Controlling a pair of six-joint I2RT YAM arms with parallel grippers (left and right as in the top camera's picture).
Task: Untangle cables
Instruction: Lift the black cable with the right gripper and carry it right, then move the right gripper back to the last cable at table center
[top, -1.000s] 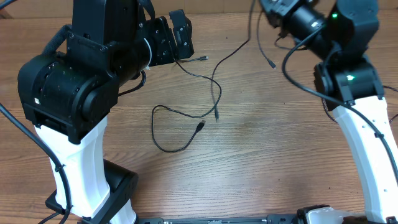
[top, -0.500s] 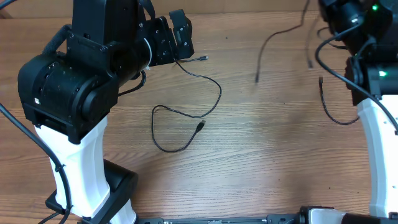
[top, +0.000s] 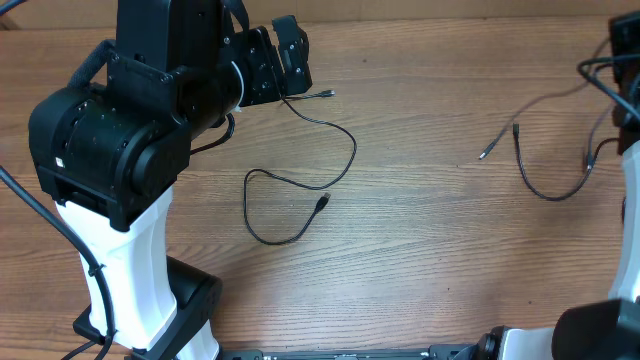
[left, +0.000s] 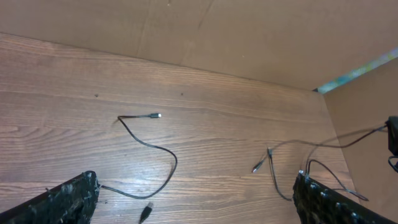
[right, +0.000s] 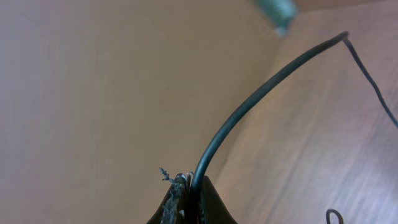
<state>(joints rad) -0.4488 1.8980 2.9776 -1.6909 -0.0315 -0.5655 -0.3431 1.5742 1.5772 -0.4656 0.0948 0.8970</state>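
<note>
I should lower my right gripper toward the second cable's loops, which lie below it on the table. I should release the cable there, as it is already clear of the loop in the middle of the table.
One thin black cable (top: 340, 130) lies in a loose loop at mid-table, its silvery plug (top: 328, 93) near my left gripper (top: 290, 55). In the left wrist view this cable (left: 163, 152) lies below and between the wide-open, empty fingers (left: 196, 190). A second black cable (top: 545, 192) lies apart at the right, with a loose plug end (top: 483, 155), and rises to my right arm (top: 628, 60) at the frame edge. In the right wrist view my right gripper (right: 194, 190) is shut on this cable (right: 261, 93), which arcs upward from the jaws.
The left arm's large black and white body (top: 110, 160) covers the table's left side. A cardboard wall (left: 249, 31) stands along the back of the wooden table (top: 420, 260). The second cable also shows in the left wrist view (left: 272, 174).
My right gripper has swung far to the right with its cable, pulling it off the other cable; the two now lie apart. The left arm and its cable have not moved.
</note>
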